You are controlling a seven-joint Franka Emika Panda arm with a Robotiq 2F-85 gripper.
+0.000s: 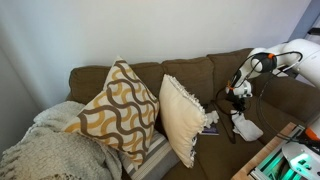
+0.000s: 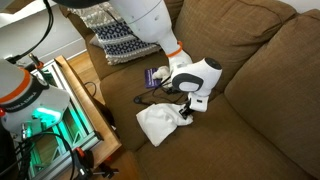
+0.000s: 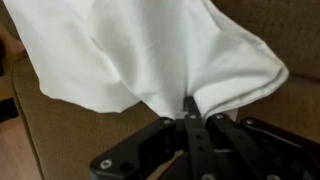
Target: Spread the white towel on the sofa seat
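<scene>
The towel [image 2: 158, 122] lies bunched, so my gripper next draws outward, away from the wooden table, over the bare seat toward the backrest and releases the pinched fold.
The white towel [image 2: 158, 122] lies bunched on the brown sofa seat [image 2: 215, 135], and it also shows in an exterior view [image 1: 246, 127]. In the wrist view the towel [image 3: 150, 50] hangs spread from my gripper [image 3: 188, 108], whose fingers are shut on a pinched fold of it. In both exterior views my gripper [image 2: 186, 112] [image 1: 238, 104] sits just above the towel's edge, holding one part of it up off the seat.
A tan fringed pillow [image 1: 182, 117] and a patterned pillow [image 1: 118, 108] stand on the sofa, with a knitted blanket [image 1: 50, 150] beside them. A small dark object [image 2: 158, 75] lies on the seat. A wooden table with equipment [image 2: 60, 110] stands by the sofa's front.
</scene>
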